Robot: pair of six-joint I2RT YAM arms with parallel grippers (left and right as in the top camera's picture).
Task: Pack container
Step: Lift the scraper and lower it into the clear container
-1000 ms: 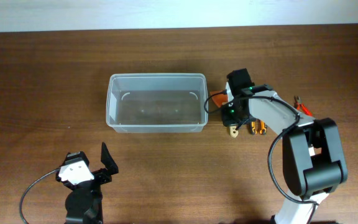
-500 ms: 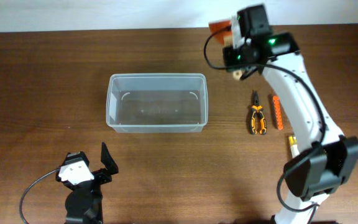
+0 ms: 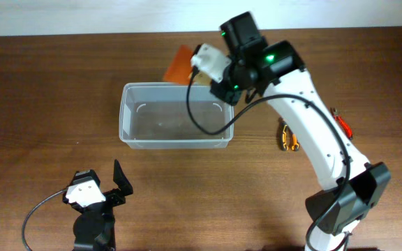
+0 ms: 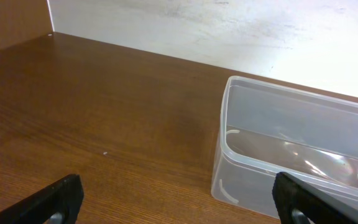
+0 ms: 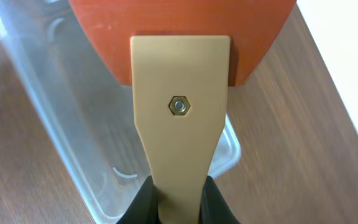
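Note:
My right gripper should next bring the scraper back from the tub's far rim, to the left in the overhead view, and down into the empty tub (image 3: 175, 120) (image 5: 94, 104).
The container (image 3: 125, 122) is a large clear plastic tub at the table's middle, with nothing visible inside. My right gripper (image 3: 205, 67) is shut on a scraper (image 3: 179, 65) that has an orange blade and a tan handle. It holds the scraper in the air over the tub's back rim, blade pointing left. In the right wrist view my fingers (image 5: 179, 194) pinch the tan handle (image 5: 179, 99), with the tub (image 5: 55, 124) below. My left gripper (image 3: 102, 187) is open and empty near the front left. Its view (image 4: 179, 205) shows the tub (image 4: 229, 130) ahead to the right.
Orange-and-black pliers (image 3: 287, 136) lie right of the tub, partly under my right arm. A red-handled tool (image 3: 342, 124) lies further right. A white wall runs along the table's far edge (image 4: 229, 31).
My right arm lifted the scraper from the table right of the tub, swung it back and then left, and now holds it over the tub's back rim. The left arm has not moved.

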